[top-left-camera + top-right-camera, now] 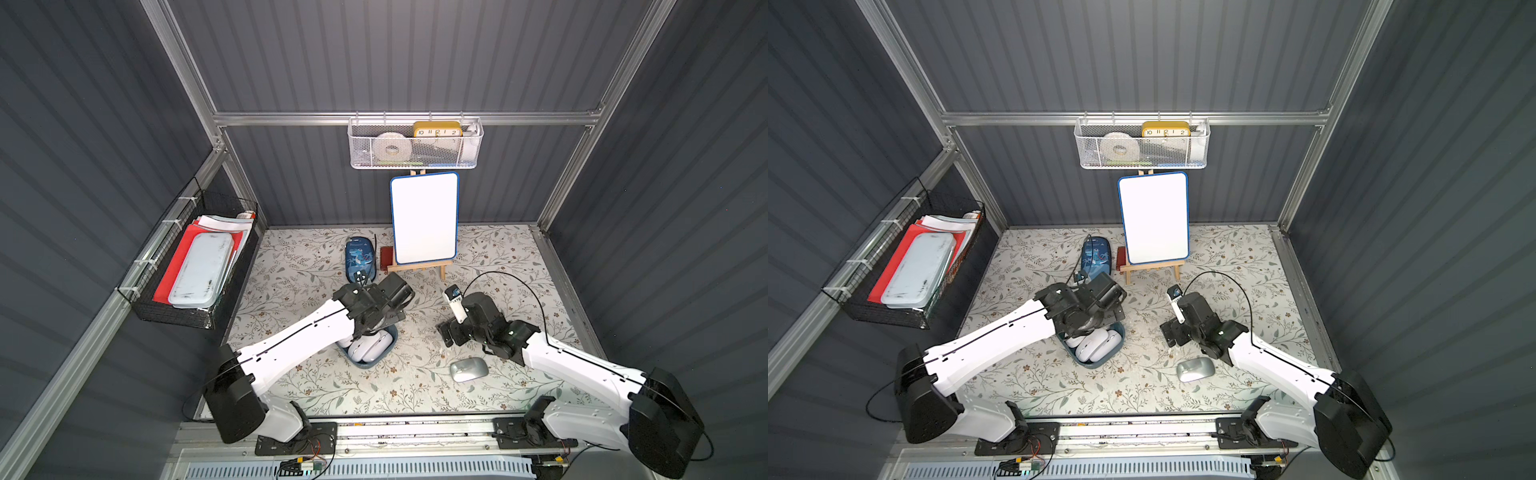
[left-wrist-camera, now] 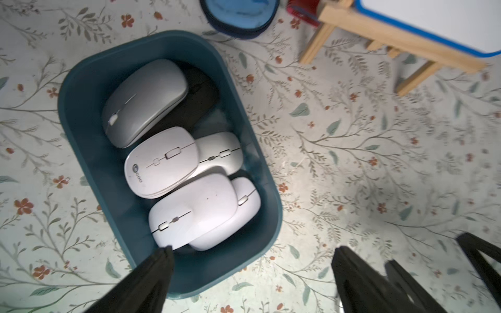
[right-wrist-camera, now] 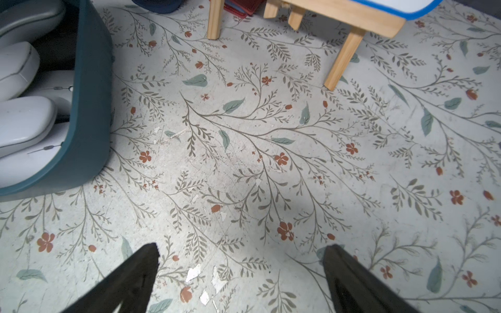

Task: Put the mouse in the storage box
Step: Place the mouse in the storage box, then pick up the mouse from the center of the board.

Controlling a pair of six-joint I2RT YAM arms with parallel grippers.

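Observation:
The right gripper turns, moves back and lowers astride the long sides of the silver mouse next, as it lies loose with those sides running across the table.
The dark teal storage box stands on the flowered table and holds several mice: a grey mouse, a black one and white ones. My left gripper is open above the box's near corner. One of its fingers hangs over the box beside a white mouse; the other is over bare table. In both top views the left wrist covers part of the box. A silver mouse lies loose on the table near my right arm. My right gripper is open and empty over bare table.
A blue dinosaur-print case and a whiteboard on a wooden easel stand behind the box. A white mesh basket hangs on the back wall. A black wire basket hangs on the left wall. The right arm's black cable loops over the table.

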